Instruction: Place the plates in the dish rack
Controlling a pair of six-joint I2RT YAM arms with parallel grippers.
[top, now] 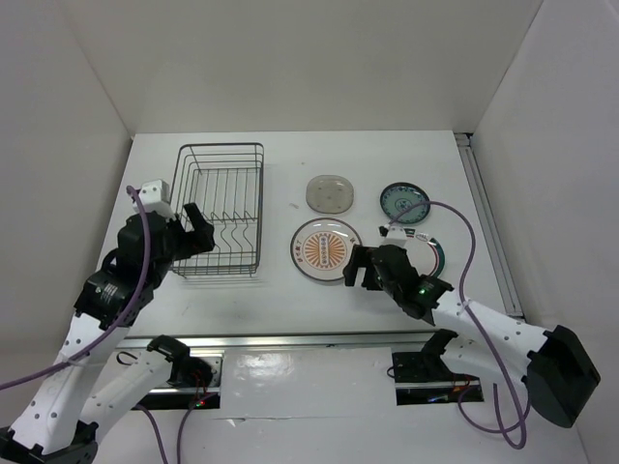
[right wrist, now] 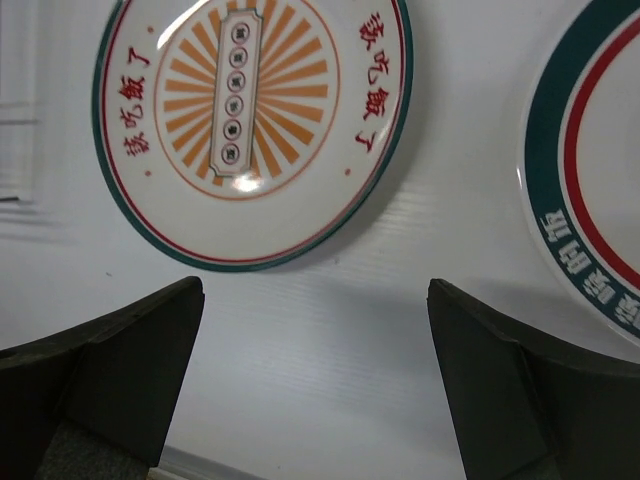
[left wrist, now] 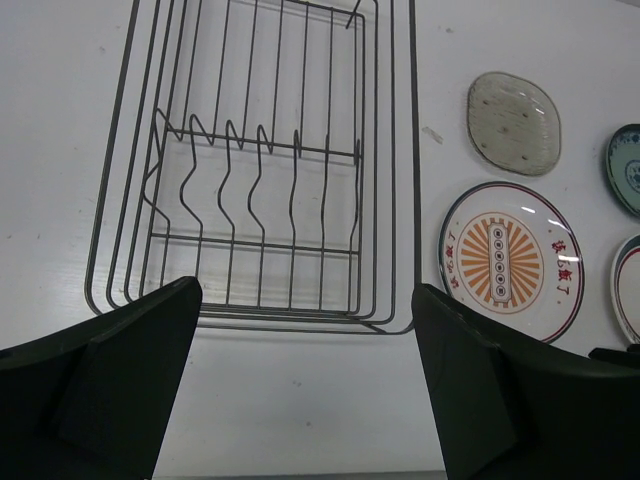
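Note:
The orange-centred plate's rim (top: 360, 240) (right wrist: 370, 192) has room for a finger where it faces the red-ringed plate, because the table between them is bare. My right gripper will come down on it there next and close.
The dark wire dish rack (top: 222, 146) stands at the left of the white table, with nothing in it. To its right lie the plates, flat on the table: the orange-centred plate (top: 325, 249), the translucent grey plate (top: 329, 192), the teal plate (top: 403, 201) and the red-ringed plate (top: 435, 253), which my right arm partly covers. My left gripper (top: 196, 227) hovers open over the rack's near left corner, and the rack (left wrist: 413, 160) lies just ahead of it. My right gripper (right wrist: 315, 290) is open above bare table, between the orange-centred plate (right wrist: 250, 110) and the red-ringed plate (right wrist: 590, 180).
White walls close in the table at the back and on both sides. A metal rail (top: 488, 222) runs along the right edge. Purple cables trail from both arms. Bare table lies in front of the rack and the plates.

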